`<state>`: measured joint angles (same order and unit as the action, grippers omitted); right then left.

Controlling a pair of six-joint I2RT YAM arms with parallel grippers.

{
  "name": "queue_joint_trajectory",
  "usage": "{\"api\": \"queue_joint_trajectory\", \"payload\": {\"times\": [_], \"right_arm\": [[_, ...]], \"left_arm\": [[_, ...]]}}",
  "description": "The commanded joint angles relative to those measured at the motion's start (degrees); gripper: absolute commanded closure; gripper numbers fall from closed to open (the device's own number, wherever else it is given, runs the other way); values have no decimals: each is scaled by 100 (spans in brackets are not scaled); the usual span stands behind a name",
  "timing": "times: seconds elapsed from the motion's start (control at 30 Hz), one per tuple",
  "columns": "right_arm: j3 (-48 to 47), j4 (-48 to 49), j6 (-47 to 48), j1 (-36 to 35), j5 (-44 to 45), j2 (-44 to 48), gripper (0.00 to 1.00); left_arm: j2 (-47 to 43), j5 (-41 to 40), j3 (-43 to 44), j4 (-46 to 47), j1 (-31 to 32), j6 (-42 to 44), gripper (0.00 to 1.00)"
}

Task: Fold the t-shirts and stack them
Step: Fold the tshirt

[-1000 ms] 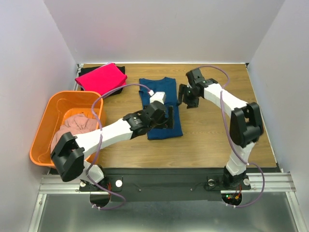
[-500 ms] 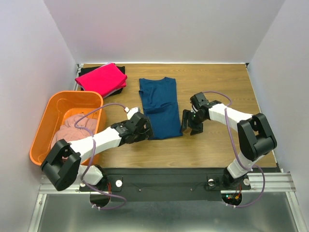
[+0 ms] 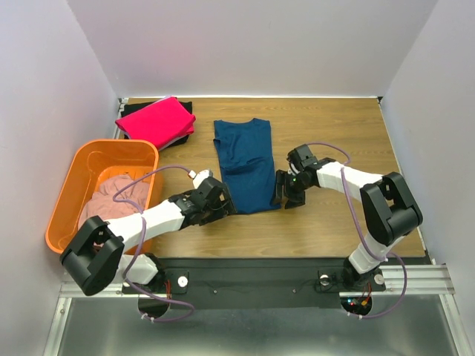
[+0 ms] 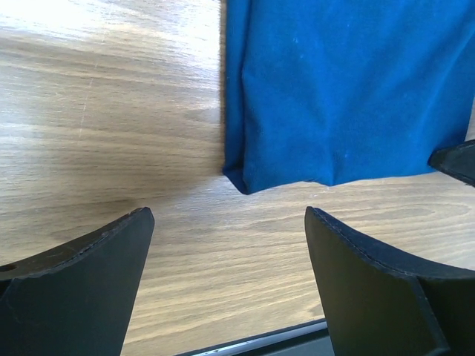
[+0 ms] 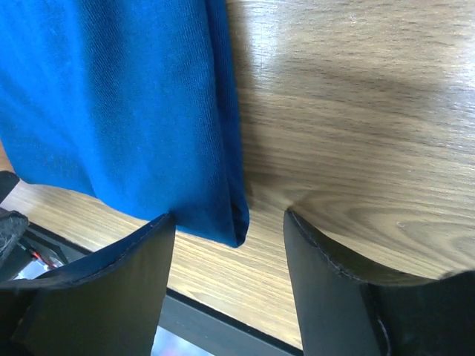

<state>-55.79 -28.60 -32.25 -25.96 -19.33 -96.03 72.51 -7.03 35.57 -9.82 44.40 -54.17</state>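
The near corner of the navy blue t-shirt already lies between my right gripper's open fingers, so that gripper should stay low next, nearly in place, and close there.
The navy blue t-shirt [image 3: 245, 159] lies folded into a long strip in the middle of the table. My left gripper [image 3: 224, 205] is open and empty, low over the wood at the shirt's near-left corner [image 4: 241, 182]. Its point in the left wrist view is [image 4: 228, 222]. My right gripper [image 3: 284, 194] is open at the near-right corner. In the right wrist view the shirt's corner [image 5: 236, 233] lies between its jaws [image 5: 226, 230]. The bright pink t-shirt [image 3: 154, 119] lies folded on the black one [image 3: 183, 136] at the back left. The pale dusty-pink t-shirt [image 3: 115, 194] lies crumpled in the basket.
The orange plastic basket [image 3: 65, 189] stands at the left edge beside my left arm. The table's near edge with its metal rail [image 3: 297, 282] runs just below both grippers. White walls close in the back and both sides.
Both grippers have moved toward me along the navy shirt. The left came off the shirt to its near-left corner. The right came down from the far right to the near-right corner.
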Motion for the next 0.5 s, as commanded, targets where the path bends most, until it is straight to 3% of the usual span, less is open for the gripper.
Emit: {"api": "queue_joint_trajectory", "payload": {"times": [0.0, 0.07, 0.2, 0.47], "right_arm": [[130, 171, -36, -59, -70, -56, 35], [165, 188, -45, -67, -71, -100, 41], [235, 232, -10, -68, 87, -144, 62], [244, 329, -27, -85, 26, -197, 81]], "left_arm": [[-88, 17, -121, 226, -19, -111, 5], [-18, 44, -156, 270, -19, -111, 6], [79, 52, -173, 332, -19, -111, 7], [307, 17, -165, 473, -19, -50, 11]]}}
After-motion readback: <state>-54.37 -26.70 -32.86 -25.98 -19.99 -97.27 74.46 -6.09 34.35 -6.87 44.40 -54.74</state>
